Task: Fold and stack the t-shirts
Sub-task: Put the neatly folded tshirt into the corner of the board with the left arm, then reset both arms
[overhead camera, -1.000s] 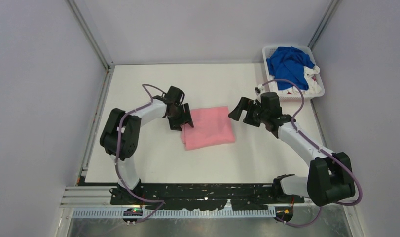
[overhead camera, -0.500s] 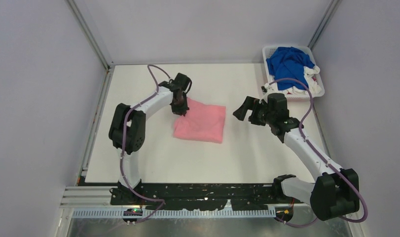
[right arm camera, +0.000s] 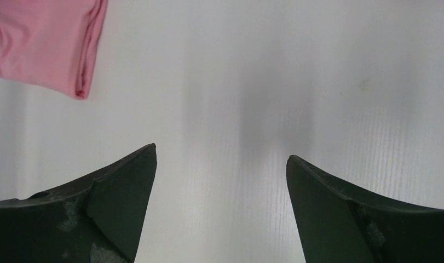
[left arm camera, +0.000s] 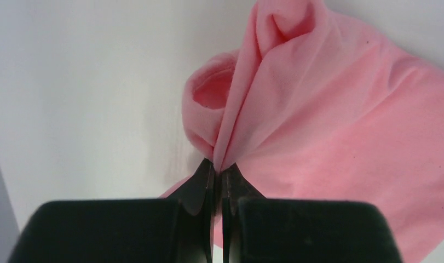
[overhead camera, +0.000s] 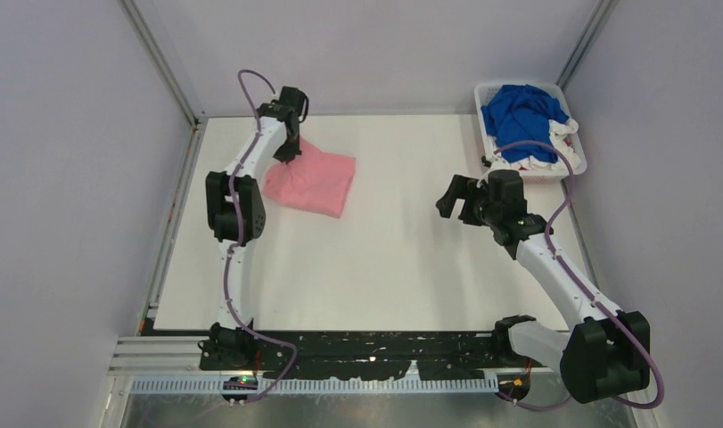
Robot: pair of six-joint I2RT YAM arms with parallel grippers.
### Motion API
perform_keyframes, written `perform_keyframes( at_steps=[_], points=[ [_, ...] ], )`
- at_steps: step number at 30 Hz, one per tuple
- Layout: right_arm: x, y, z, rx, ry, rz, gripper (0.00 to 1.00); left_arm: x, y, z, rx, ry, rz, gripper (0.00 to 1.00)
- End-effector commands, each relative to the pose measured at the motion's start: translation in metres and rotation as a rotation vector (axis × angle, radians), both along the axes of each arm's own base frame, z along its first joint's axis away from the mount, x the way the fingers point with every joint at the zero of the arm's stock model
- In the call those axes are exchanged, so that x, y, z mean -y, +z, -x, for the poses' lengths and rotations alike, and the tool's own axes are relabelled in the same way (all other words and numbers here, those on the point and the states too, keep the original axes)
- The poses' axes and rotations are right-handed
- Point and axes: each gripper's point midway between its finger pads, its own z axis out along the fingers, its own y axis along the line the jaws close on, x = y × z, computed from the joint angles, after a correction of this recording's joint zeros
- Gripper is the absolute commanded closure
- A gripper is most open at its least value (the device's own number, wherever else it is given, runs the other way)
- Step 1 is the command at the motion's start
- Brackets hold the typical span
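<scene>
My left gripper has the pink t-shirt (overhead camera: pixel 311 178). It will drag the t-shirt outward and to the left in the top view, onto the bare back table corner (overhead camera: pixel 225 136), and let go of it there.
A folded light pink t-shirt (overhead camera: pixel 311 178) lies at the back left of the white table. My left gripper (overhead camera: pixel 290 153) is shut on its far left corner. In the left wrist view the pink t-shirt (left arm camera: pixel 340 126) bunches into a pleat between the closed fingertips of that gripper (left arm camera: pixel 218 167). My right gripper (overhead camera: pixel 450 198) hangs open over bare table right of centre, well apart from the shirt. The right wrist view shows that gripper (right arm camera: pixel 219 153) with nothing between its fingers and the pink t-shirt's corner (right arm camera: pixel 50 38) at upper left. A royal blue t-shirt (overhead camera: pixel 518 116) and white ones (overhead camera: pixel 562 153) fill the basket.
The white slatted basket (overhead camera: pixel 575 166) stands at the back right corner of the table (overhead camera: pixel 384 267). Grey walls and metal posts (overhead camera: pixel 166 62) close in the back and sides. The arm bases sit on the black rail (overhead camera: pixel 366 348) at the near edge.
My left gripper shut on the pink t-shirt's corner and dragged it from the table's centre to the back left. The right arm drew back slightly to the right, still open.
</scene>
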Motion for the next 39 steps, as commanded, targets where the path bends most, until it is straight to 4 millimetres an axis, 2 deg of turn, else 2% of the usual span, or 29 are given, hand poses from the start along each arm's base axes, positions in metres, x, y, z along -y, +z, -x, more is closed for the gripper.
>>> perform_keyframes(
  at_steps=[1,8,9,10,13,16,20,22,25,26,33,36,39],
  points=[
    [0.021,0.004,-0.011,0.059,-0.066,0.093,0.05,-0.064,0.035,-0.029,0.057,0.013,-0.105,1.00],
    [0.035,0.000,-0.017,0.069,-0.120,0.146,0.04,-0.138,0.050,-0.055,0.144,0.056,-0.155,1.00],
    [0.036,-0.001,-0.018,0.071,-0.124,0.152,0.05,-0.139,0.051,-0.060,0.157,0.047,-0.153,1.00],
    [0.036,-0.001,-0.018,0.071,-0.127,0.154,0.05,-0.157,0.051,-0.062,0.165,0.068,-0.157,1.00],
    [0.040,-0.003,-0.018,0.069,-0.139,0.166,0.05,-0.176,0.051,-0.075,0.185,0.060,-0.192,1.00],
    [0.042,-0.004,-0.018,0.069,-0.150,0.175,0.05,-0.183,0.054,-0.083,0.201,0.063,-0.192,1.00],
    [0.042,-0.005,-0.018,0.068,-0.150,0.176,0.05,-0.199,0.067,-0.083,0.239,0.115,-0.264,1.00],
    [0.042,-0.005,-0.018,0.068,-0.150,0.176,0.05,-0.202,0.074,-0.083,0.258,0.122,-0.281,0.78],
    [0.042,-0.005,-0.018,0.067,-0.149,0.174,0.05,-0.209,0.091,-0.083,0.285,0.149,-0.315,0.12],
    [0.042,-0.005,-0.018,0.067,-0.149,0.173,0.05,-0.210,0.099,-0.083,0.299,0.157,-0.319,0.02],
    [0.038,0.000,-0.016,0.078,-0.139,0.148,0.04,-0.198,0.145,-0.058,0.386,0.233,-0.222,0.00],
    [0.037,0.004,-0.013,0.086,-0.139,0.138,0.04,-0.178,0.160,-0.043,0.415,0.241,-0.092,0.00],
    [0.035,0.007,-0.010,0.095,-0.141,0.119,0.05,-0.147,0.176,-0.024,0.448,0.238,0.093,0.00]
  ],
)
